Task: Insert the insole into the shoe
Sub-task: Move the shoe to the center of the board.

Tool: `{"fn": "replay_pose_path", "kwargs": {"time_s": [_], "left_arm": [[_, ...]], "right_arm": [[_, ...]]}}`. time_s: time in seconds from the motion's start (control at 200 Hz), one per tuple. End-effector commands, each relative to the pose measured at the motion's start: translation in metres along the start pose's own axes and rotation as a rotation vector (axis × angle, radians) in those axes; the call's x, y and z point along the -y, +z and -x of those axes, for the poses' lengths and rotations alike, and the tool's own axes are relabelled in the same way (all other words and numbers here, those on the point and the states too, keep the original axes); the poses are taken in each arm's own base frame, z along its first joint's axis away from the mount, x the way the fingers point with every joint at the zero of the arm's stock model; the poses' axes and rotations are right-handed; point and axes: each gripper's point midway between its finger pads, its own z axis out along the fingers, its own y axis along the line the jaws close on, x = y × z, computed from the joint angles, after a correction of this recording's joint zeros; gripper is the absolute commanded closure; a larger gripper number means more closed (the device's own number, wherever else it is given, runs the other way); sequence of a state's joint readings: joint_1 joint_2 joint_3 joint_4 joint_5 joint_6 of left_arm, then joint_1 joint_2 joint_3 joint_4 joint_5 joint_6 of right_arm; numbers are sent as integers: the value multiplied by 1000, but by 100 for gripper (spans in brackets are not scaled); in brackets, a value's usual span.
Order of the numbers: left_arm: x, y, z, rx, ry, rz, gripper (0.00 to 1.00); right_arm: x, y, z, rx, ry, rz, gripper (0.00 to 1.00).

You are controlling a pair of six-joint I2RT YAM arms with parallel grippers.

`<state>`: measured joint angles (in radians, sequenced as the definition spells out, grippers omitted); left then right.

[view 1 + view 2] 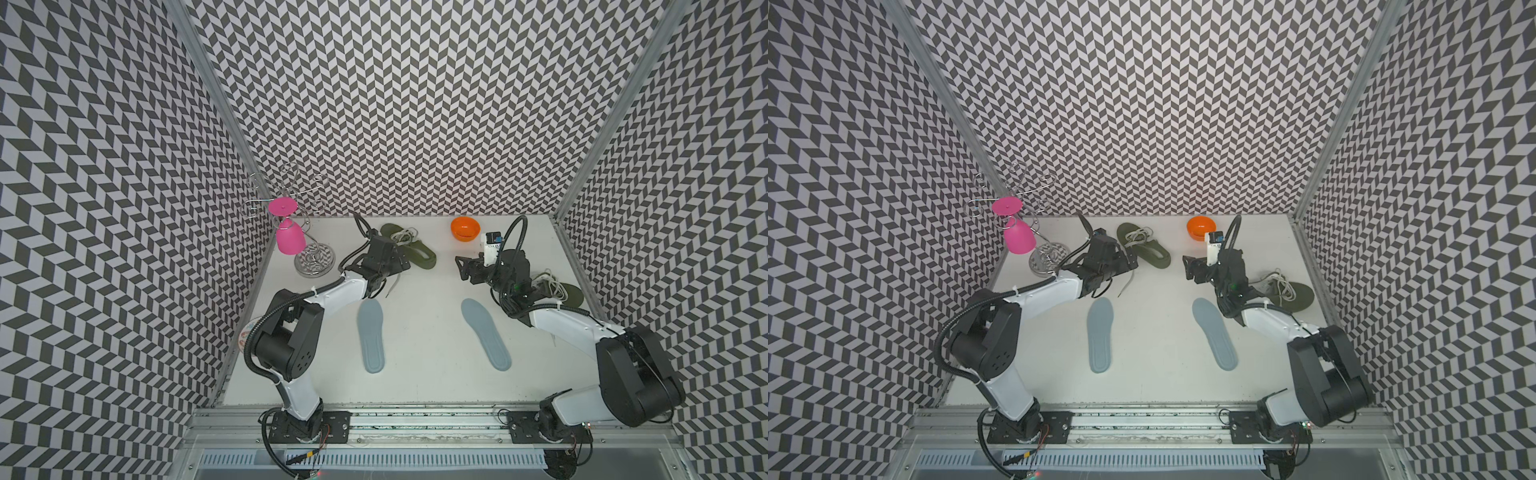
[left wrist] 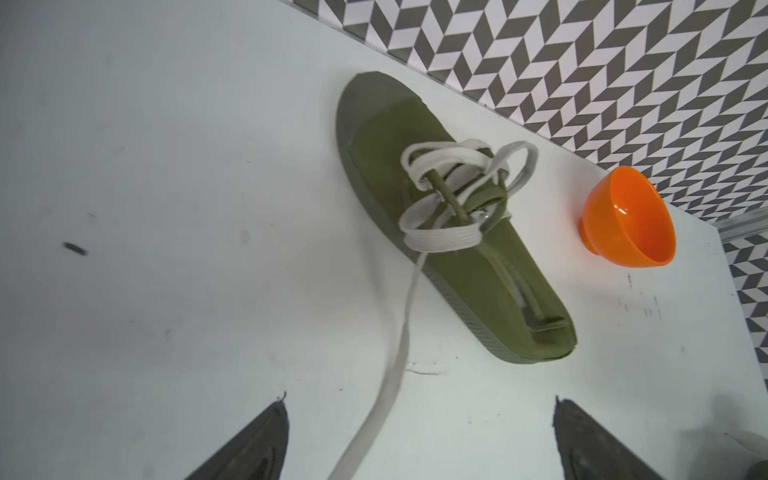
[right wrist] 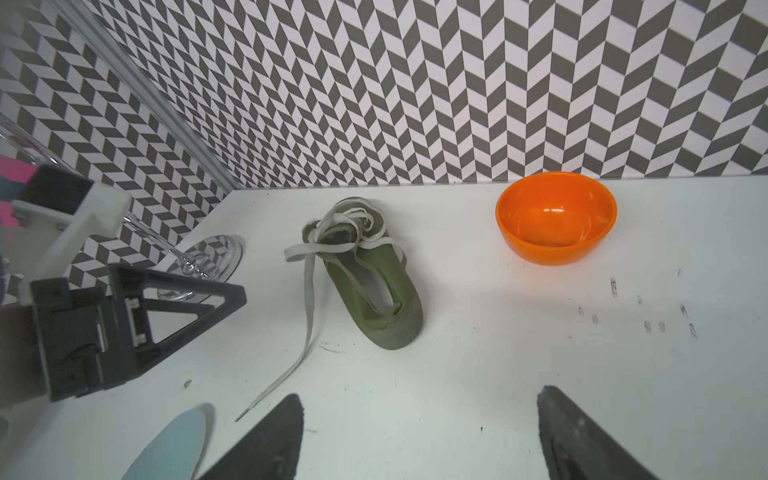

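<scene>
The left gripper moves outward and down onto the back shoe next, astride the edge of the shoe's opening by the loose lace, because that opening looks narrow.
Two olive green shoes with white laces lie on the white table: one at the back (image 1: 420, 253) (image 1: 1149, 249) (image 2: 457, 232) (image 3: 374, 291), another at the right edge (image 1: 569, 291) (image 1: 1296, 296). Two blue-grey insoles lie flat nearer the front, the left insole (image 1: 371, 336) (image 1: 1100, 336) and the right insole (image 1: 486, 334) (image 1: 1214, 334). My left gripper (image 1: 400, 259) (image 1: 1126, 262) (image 2: 419, 405) is open beside the back shoe's heel, and a loose lace (image 2: 399, 357) runs on the table between its jaws. My right gripper (image 1: 461, 268) (image 1: 1188, 268) (image 3: 419, 395) is open over bare table, holding nothing.
An orange bowl (image 1: 465, 227) (image 1: 1201, 227) (image 2: 627, 216) (image 3: 557, 216) sits at the back. At the back left a wire rack (image 1: 314, 262) holds a pink glass (image 1: 287, 239) upside down. Patterned walls close in the table on three sides.
</scene>
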<state>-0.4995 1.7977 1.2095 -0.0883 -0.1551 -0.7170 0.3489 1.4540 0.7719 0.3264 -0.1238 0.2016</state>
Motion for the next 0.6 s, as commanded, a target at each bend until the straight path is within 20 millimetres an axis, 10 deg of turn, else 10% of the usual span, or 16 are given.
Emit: {"fn": "replay_pose_path", "kwargs": {"time_s": [0.0,0.596], "left_arm": [[14,11,7,12,-107,23,2],[41,87,-13,14,-189,110,25]], "right_arm": [[-9,3,9,4,14,27,14],[-6,9,-2,-36,-36,18,16]]}}
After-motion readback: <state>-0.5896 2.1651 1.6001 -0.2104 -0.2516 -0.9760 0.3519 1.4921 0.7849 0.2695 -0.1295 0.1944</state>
